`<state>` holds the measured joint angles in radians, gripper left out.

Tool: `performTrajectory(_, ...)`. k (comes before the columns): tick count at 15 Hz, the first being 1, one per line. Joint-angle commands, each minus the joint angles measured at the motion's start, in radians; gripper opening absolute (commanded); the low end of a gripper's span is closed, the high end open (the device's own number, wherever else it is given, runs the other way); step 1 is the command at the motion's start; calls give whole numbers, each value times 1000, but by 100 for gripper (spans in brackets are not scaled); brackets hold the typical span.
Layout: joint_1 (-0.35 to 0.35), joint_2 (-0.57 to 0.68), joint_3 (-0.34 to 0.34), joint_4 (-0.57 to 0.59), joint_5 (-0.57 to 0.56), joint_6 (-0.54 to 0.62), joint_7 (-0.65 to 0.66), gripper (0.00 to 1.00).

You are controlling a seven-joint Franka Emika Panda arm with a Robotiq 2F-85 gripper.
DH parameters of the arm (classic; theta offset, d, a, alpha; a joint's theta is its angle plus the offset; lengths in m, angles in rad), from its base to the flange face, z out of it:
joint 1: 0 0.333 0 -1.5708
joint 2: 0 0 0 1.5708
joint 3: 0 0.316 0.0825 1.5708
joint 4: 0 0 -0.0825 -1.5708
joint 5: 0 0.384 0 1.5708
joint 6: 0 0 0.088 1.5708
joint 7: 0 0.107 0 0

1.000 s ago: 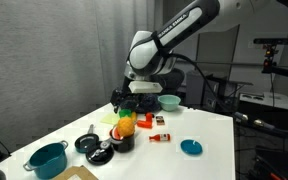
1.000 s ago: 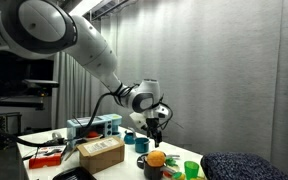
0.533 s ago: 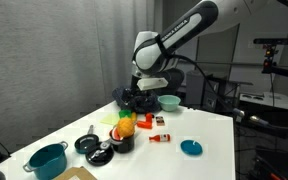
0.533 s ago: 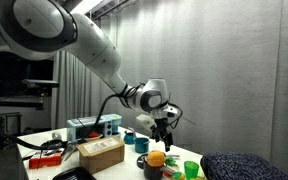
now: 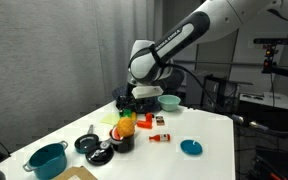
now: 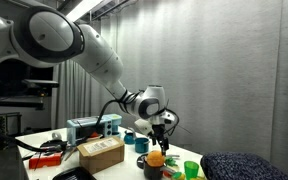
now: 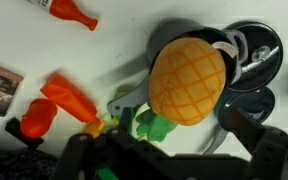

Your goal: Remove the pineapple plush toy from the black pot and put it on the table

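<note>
My gripper is open and next needs to go down around the orange body of the pineapple plush toy (image 7: 189, 78), then close. The toy's body sticks out above the pot's rim.
The pineapple plush toy (image 7: 189, 78) is orange-yellow with green leaves (image 7: 150, 126) and sits in the small black pot (image 7: 227, 98), sticking out above its rim. It shows in both exterior views (image 5: 126, 127) (image 6: 156, 158), as does the pot (image 5: 122, 143) (image 6: 151, 169). My gripper (image 7: 174, 152) hangs just above the toy, a little apart from it, and also shows in both exterior views (image 5: 140, 103) (image 6: 159, 130). Its jaws stand open and empty, with dark fingers (image 7: 265, 150) on either side at the bottom of the wrist view. The white table (image 5: 209, 130) carries everything.
A flat black pan with a knobbed lid (image 5: 88, 143) lies next to the pot. A teal pot (image 5: 47, 160), a blue plate (image 5: 191, 147), a green bowl (image 5: 169, 101) and small red items (image 7: 64, 97) are on the table. A cardboard box (image 6: 101, 152) stands nearby.
My gripper has shifted sideways over the pot and come down a little closer to the pineapple. The toy and pot have not moved.
</note>
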<state>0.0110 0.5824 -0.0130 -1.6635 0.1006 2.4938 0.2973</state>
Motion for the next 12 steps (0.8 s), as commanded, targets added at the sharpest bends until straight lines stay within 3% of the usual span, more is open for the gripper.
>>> performTrajectory(1,10,75,-7,89,11,-10,-1,100)
performTrajectory(9,10,198,31,251,33,-100,-21,100)
performTrajectory(10,11,211,37,275,32,-126,-25,75)
performTrajectory(11,5,220,52,300,37,-168,-47,74)
performTrajectory(12,-27,174,64,229,47,-179,-101,65)
